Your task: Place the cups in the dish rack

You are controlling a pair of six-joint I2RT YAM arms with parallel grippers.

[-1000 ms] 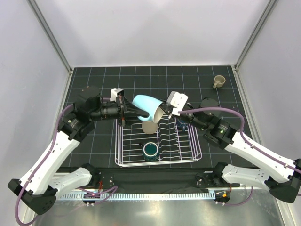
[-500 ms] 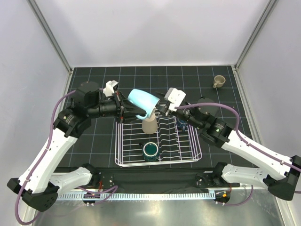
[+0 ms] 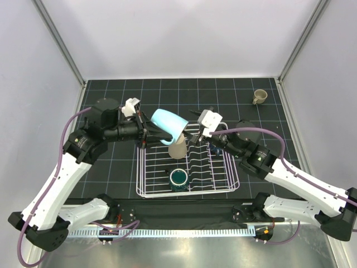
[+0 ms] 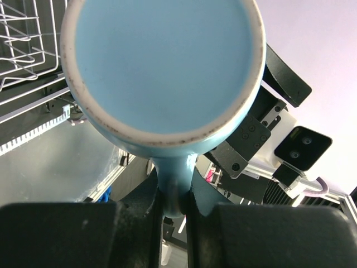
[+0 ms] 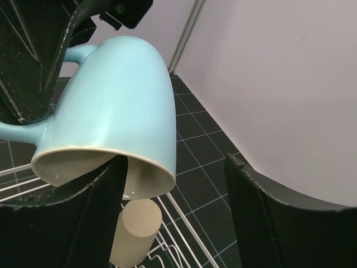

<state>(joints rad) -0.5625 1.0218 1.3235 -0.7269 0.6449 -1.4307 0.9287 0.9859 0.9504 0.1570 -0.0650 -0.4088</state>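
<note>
The spot on the rack wires beside the beige cup [image 3: 177,148] is bare, so my left gripper will next tilt downward, bring the light blue mug down there and then release it.
A light blue mug [image 3: 169,124] hangs tilted above the far edge of the dish rack [image 3: 139,178], mouth turned down and to the right. My left gripper [image 3: 154,134] is shut on its handle [image 4: 174,184], and the mug's base [image 4: 162,61] fills the left wrist view. My right gripper [image 3: 193,123] is open beside the mug's rim [image 5: 111,156]; its fingers [image 5: 268,218] stand wide apart, the left one just below the rim. A beige cup [image 3: 177,148] stands upside down in the rack under the mug [image 5: 111,95]. A dark teal mug [image 3: 179,178] sits near the rack's front.
A small tan mug [image 3: 260,96] stands on the black gridded mat at the far right. Wavy dividers [image 3: 203,162] fill the rack's right half, partly under my right arm. Grey walls close in on three sides.
My right gripper has opened off the blue mug's rim and drawn back a little to the right. The left gripper keeps the handle, and the mug has shifted slightly left.
</note>
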